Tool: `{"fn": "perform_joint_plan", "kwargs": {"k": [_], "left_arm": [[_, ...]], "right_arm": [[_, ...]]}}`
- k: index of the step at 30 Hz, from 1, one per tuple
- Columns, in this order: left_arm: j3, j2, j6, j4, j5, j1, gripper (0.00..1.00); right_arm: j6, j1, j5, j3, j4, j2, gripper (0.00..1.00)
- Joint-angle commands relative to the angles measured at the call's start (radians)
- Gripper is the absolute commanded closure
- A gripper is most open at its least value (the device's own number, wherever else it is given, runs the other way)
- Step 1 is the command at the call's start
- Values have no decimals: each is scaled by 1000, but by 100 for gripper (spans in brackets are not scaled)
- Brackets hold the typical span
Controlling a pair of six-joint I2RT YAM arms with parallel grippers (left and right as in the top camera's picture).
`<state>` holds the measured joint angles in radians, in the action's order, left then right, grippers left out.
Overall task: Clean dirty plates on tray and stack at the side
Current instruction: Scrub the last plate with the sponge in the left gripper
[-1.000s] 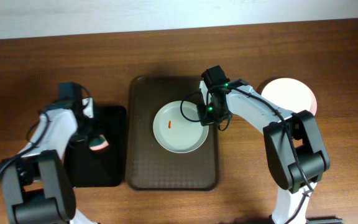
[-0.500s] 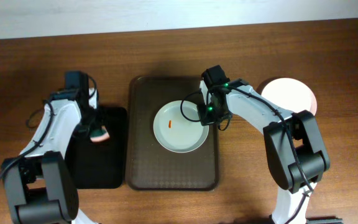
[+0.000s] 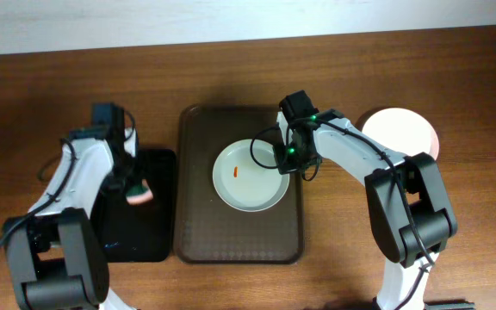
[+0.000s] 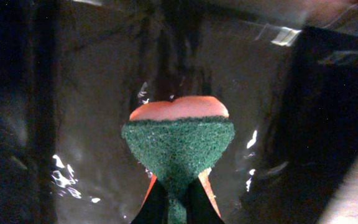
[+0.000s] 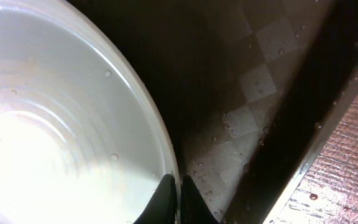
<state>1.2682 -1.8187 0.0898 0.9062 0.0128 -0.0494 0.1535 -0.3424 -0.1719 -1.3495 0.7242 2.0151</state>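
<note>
I will move my left gripper over the plate next and wipe its orange-red speck, then return and lower to release the sponge (image 4: pixel 178 143) in the black tray (image 4: pixel 173 78) below.
One dirty plate (image 3: pixel 248 176), round and white with a small orange-red speck left of centre, lies on the dark brown tray (image 3: pixel 198 224). My right gripper (image 3: pixel 284 160) is shut on the plate's right rim; the right wrist view shows both fingers (image 5: pixel 174 199) pinching the rim of the plate (image 5: pixel 61 124) above the textured tray (image 5: pixel 253 93). My left gripper (image 3: pixel 132 185) is shut on a sponge (image 4: pixel 178 143), green scouring side up over an orange body, held above the glossy black tray (image 3: pixel 136 232). A stack of white plates (image 3: pixel 400 132) stands on the table at the right.
The black tray lies left of the brown tray, their edges close together. The wooden table (image 3: pixel 472 224) runs around both trays. A light wall edge runs along the back.
My left gripper with the sponge has moved a little toward the back and right over the black tray. The right gripper and the plate have not moved.
</note>
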Motion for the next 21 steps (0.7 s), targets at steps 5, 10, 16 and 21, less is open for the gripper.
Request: {"fn": "perform_joint_plan", "kwargs": {"k": [5, 10, 16, 21], "left_arm": [[234, -9, 42, -100, 191, 251, 100], [234, -148, 171, -207, 212, 451, 100], [234, -301, 269, -237, 288, 526, 100], [235, -360, 275, -136, 84, 525, 100]], "right_arm": [[-6, 4, 49, 7, 11, 3, 96], [-6, 4, 49, 7, 21, 3, 96], [-6, 3, 45, 7, 38, 3, 96], [45, 3, 46, 7, 103, 3, 96]]}}
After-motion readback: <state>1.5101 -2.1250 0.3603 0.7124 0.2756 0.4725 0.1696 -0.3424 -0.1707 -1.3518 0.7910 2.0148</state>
